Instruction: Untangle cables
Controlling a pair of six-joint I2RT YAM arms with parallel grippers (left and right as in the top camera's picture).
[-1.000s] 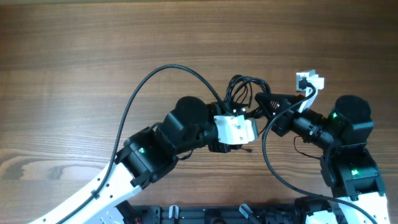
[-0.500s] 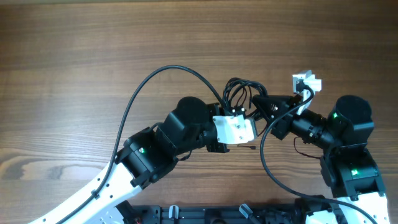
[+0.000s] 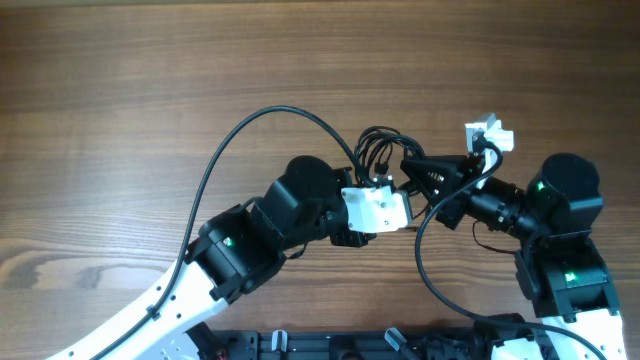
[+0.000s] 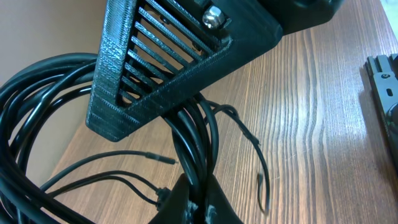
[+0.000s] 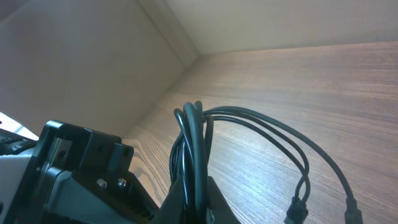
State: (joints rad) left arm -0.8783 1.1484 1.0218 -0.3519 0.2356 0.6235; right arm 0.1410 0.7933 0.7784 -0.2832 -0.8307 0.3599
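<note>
My left gripper should next pull to the left in the overhead view over the bare tabletop and then let go of the strands, because my right gripper holds the bundle.
The cables (image 3: 385, 142) are a small knot of thin black loops held up above the wooden table, between my two grippers. My left gripper (image 3: 378, 178) reaches in from below and is shut on several strands. In the left wrist view the cables (image 4: 193, 134) run down into the pinched left gripper (image 4: 198, 188). From the right, my right gripper (image 3: 408, 165) is shut on the same bundle. The right wrist view shows the cables (image 5: 194, 134) standing up out of the right gripper (image 5: 198, 190), with small plugs (image 5: 297, 210) hanging at lower right. The two grippers are almost touching.
The left arm's thick black cable (image 3: 250, 125) arcs over the table to the left. The right arm's cable (image 3: 425, 250) loops down near the front, beside a white clip (image 3: 490, 132). A black rail (image 3: 300, 345) lines the front edge.
My left gripper has gone from open to shut on the cable strands. The right gripper, still shut on the bundle, has shifted a little left and toward the front edge.
</note>
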